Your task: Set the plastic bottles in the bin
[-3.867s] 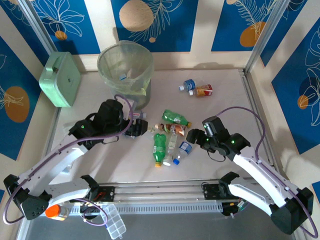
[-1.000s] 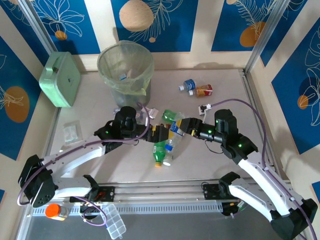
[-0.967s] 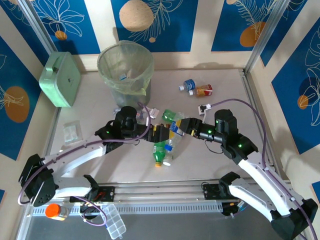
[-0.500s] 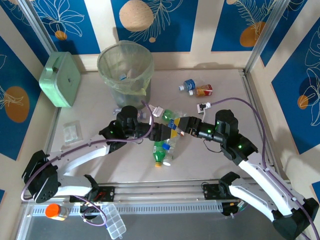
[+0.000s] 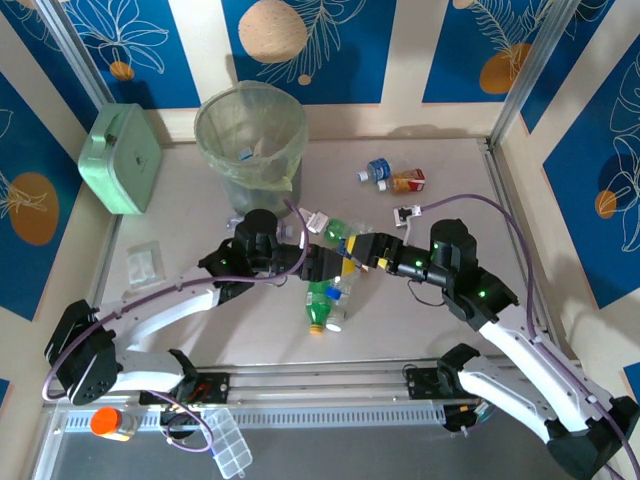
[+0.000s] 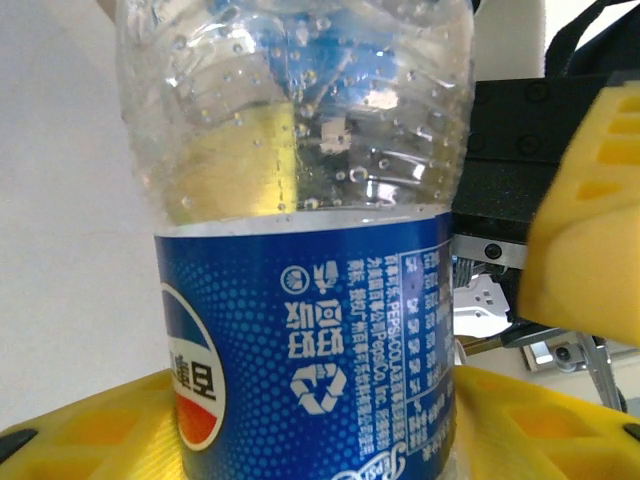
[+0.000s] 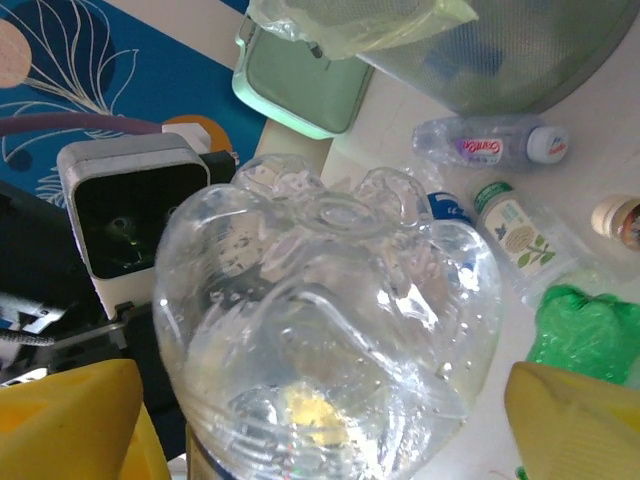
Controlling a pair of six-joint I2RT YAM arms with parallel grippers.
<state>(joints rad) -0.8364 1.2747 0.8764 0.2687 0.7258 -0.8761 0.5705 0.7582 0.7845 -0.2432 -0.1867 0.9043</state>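
I will next swing the clear plastic bottle outward with my left gripper over the bin's opening (image 5: 250, 128) and let go of it there, because that opening is outward of my gripper.
A clear plastic bottle with a blue label (image 5: 345, 258) hangs above the table between my two grippers. My left gripper (image 5: 325, 263) is shut on it; in the left wrist view its yellow pads press both sides of the blue label (image 6: 300, 340). My right gripper (image 5: 364, 250) is open. In the right wrist view its yellow fingers (image 7: 70, 425) stand apart from the bottle's clear base (image 7: 330, 330). The bin (image 5: 250, 125), translucent with a pale-green liner, stands at the back left. More bottles lie below the grippers, among them a green one (image 5: 318, 300).
Two small bottles (image 5: 377, 170) (image 5: 408, 181) lie at the back right. A mint-green box (image 5: 122, 157) leans left of the bin. More bottles (image 7: 490, 142) (image 7: 515, 225) lie near the bin's foot. A small clear bag (image 5: 144, 263) lies at the left.
My left gripper has closed on the blue-labelled bottle. My right gripper, which held the bottle before, has opened its fingers. Both arms have shifted.
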